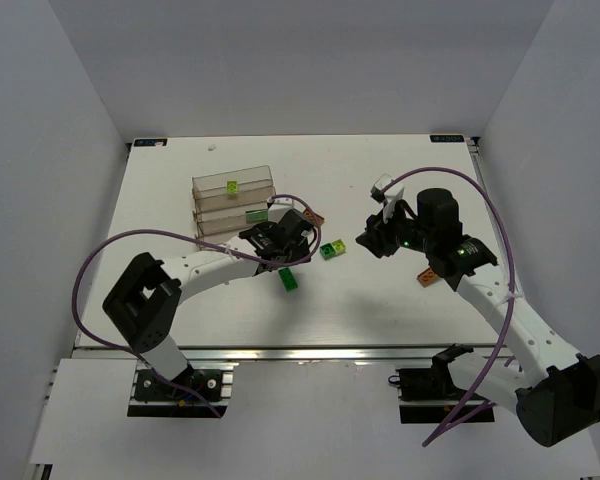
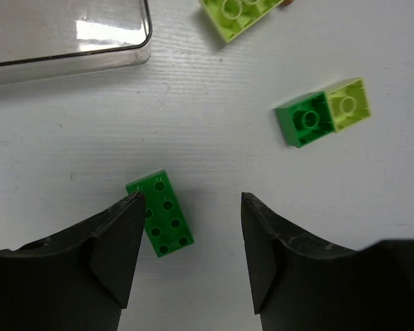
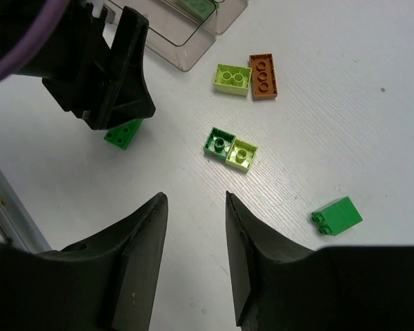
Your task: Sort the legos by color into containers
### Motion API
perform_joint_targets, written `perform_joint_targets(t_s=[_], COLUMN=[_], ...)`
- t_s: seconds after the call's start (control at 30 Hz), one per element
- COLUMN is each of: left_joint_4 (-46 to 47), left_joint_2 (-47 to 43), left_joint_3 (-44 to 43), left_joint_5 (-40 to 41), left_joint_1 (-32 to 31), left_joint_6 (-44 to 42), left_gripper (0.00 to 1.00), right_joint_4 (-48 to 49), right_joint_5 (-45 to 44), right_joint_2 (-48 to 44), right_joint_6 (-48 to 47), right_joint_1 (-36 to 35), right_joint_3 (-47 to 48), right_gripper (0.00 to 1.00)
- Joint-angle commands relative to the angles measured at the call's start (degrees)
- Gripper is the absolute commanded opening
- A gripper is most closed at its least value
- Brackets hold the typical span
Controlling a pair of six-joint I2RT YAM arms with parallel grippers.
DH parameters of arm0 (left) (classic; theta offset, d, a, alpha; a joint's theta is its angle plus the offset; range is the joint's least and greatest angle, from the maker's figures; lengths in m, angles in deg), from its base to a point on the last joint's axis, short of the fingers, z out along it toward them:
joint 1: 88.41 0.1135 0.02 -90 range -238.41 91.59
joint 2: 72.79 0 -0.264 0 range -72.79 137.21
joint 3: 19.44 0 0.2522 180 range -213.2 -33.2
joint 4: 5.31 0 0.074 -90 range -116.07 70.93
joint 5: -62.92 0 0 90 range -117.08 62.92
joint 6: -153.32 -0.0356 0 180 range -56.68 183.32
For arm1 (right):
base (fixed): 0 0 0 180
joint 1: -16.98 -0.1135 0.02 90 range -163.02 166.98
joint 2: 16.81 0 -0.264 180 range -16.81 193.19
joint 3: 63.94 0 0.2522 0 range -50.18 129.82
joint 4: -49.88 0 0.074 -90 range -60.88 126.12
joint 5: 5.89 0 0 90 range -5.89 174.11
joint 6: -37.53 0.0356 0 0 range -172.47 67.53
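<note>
My left gripper has one finger overlapping the dark green brick point(image 1: 288, 279) point(image 2: 163, 214), so next it needs to move toward the left in its wrist view and go down to the brick.
My left gripper point(image 2: 191, 200) is open and empty, low over the table. A dark green brick point(image 2: 160, 214) lies flat beside its left finger, partly under it. In the top view this gripper point(image 1: 282, 256) hovers just above that brick point(image 1: 290, 280), near the clear containers point(image 1: 230, 200). A dark green brick point(image 3: 219, 142) and a lime brick point(image 3: 240, 153) lie joined side by side on the table. My right gripper point(image 3: 193, 196) is open and empty above the table, just short of this pair; in the top view it point(image 1: 372, 242) is to the right of the pair point(image 1: 331, 250).
A lime brick point(image 3: 232, 77) and an orange brick point(image 3: 263, 75) lie side by side by the containers' corner point(image 3: 193, 41). Another dark green brick point(image 3: 338, 215) lies to the right. An orange brick point(image 1: 427, 277) sits under my right arm. A lime brick and a green brick lie in the containers.
</note>
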Motion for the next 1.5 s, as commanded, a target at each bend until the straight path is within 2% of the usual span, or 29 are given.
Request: perform_joint_targets(t_s=[0.0,0.03,0.13,0.4,0.9,1.17,1.47], left_joint_4=[-3.64,-4.24,-5.3,-4.25,-3.9,-3.37,-3.64], left_joint_2=[1.93,2.37,3.95,5.27,9.49,11.16,12.65], left_joint_3=[-1.35,-1.35,-2.14,-1.62,-1.18,-1.0,-1.35], left_joint_5=[1.98,2.59,2.77,1.8,-0.66,-3.56,-3.82], left_joint_1=[-0.17,-0.17,-0.17,-0.17,-0.09,0.0,0.09], left_joint_6=[3.72,4.33,4.51,4.42,5.48,6.09,5.66], left_gripper=[0.68,0.76,0.81,0.81,0.74,0.63,0.58], right_joint_4=[2.1,2.1,2.1,2.1,2.45,2.54,2.63], right_joint_5=[-0.77,-0.77,-0.68,-0.77,-0.77,-0.68,-0.42], right_joint_2=[0.48,0.48,0.74,1.36,1.36,1.54,1.27], right_joint_6=[-1.13,-1.3,-1.22,-1.48,-1.48,-1.48,-1.48], right_joint_1=[-0.47,-0.56,-0.56,-1.0,-1.0,-1.09,-1.09], right_joint_3=[-0.29,-0.29,-0.37,-0.37,-0.55,-0.73,-0.73], right_gripper=[0.45,0.45,0.45,0.45,0.45,0.45,0.45])
